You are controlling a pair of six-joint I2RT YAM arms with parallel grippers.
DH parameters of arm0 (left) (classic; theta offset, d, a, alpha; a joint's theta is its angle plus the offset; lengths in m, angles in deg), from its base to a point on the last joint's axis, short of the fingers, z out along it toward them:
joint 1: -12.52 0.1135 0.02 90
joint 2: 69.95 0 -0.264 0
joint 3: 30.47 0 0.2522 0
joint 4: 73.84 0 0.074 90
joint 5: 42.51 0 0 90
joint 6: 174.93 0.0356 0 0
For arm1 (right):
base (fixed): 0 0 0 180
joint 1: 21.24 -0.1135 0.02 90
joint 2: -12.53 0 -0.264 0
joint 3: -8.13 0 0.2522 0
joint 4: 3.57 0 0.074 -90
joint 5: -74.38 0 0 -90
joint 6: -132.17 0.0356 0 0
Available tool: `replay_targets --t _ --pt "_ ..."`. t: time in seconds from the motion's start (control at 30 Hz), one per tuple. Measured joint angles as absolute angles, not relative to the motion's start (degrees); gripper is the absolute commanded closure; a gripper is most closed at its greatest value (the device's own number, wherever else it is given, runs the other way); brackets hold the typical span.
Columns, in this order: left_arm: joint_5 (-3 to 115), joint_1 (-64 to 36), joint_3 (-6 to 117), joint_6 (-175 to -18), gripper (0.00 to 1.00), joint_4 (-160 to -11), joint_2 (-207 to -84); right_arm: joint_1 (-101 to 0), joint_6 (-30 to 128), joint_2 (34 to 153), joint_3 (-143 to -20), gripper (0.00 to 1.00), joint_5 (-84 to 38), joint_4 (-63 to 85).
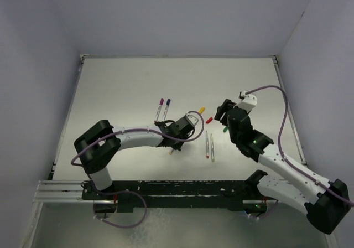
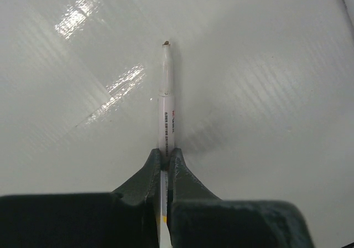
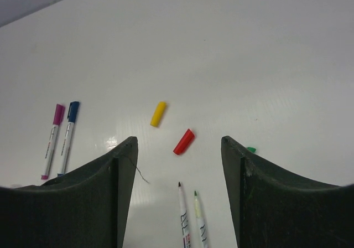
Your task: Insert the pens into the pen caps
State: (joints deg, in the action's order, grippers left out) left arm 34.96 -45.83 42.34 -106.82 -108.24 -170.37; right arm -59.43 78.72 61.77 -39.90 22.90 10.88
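The uncapped pen in my left gripper shows a yellow band, so my right gripper comes down next, toward the left in the top view, onto the yellow cap [image 1: 202, 109] [image 3: 158, 113].
My left gripper [image 1: 173, 143] [image 2: 165, 154] is shut on a silver-grey pen [image 2: 166, 101], whose uncapped tip [image 1: 170, 152] sticks out past the fingers, just above the table. Two more uncapped pens [image 1: 209, 145] [image 3: 183, 215] lie side by side in the middle. My right gripper [image 1: 218, 112] [image 3: 178, 140] hangs open and empty over the loose caps. The yellow cap [image 1: 202, 109] [image 3: 158, 113] and the red cap [image 1: 209, 120] [image 3: 183, 141] lie ahead of it. The green cap [image 1: 225, 129] [image 3: 251, 149] peeks out from behind its right finger. Two pens wearing purple [image 1: 160, 108] [image 3: 53, 140] and blue [image 1: 166, 108] [image 3: 67, 137] caps lie at the left.
The white table [image 1: 121, 93] is walled in, with a raised rim along its far edge [image 1: 177, 56] and sides. The arms' black base rail [image 1: 177, 190] runs along the near edge. Purple cables [image 1: 285, 112] loop from both arms.
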Motion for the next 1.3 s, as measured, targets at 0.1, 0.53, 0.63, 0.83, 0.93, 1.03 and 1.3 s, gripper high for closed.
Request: replay_targets --t 0.1,0.53,0.63,0.83,0.93,1.03,1.3 --pt "35.02 -44.76 39.98 -106.71 1.00 -107.82 -166.88 -58.49 78.88 67.78 -45.01 0.38 23.64 13.22" --pt "35.11 -41.26 30.80 -105.83 1.00 -95.26 -151.62 -48.96 78.85 91.91 -57.58 0.55 11.95 14.16" --pt "37.64 -38.77 27.26 -105.27 1.00 -91.87 -149.54 -48.96 78.85 97.59 -59.22 0.56 9.33 13.74" --pt "41.47 -34.22 22.78 -103.76 1.00 -86.95 -148.12 -49.03 78.83 106.97 -63.35 0.52 6.86 13.31" --pt "42.93 -33.81 21.93 -102.90 1.00 -85.29 -148.12 -49.16 78.85 110.42 -66.54 0.52 6.12 12.91" --pt "44.62 -33.52 21.90 -102.38 1.00 -84.11 -148.12 -49.44 78.88 112.80 -68.75 0.52 5.87 12.48" --pt "50.58 -30.02 21.18 -102.45 1.00 -79.80 -148.12 -50.60 79.42 118.14 -72.16 0.52 5.98 12.76"
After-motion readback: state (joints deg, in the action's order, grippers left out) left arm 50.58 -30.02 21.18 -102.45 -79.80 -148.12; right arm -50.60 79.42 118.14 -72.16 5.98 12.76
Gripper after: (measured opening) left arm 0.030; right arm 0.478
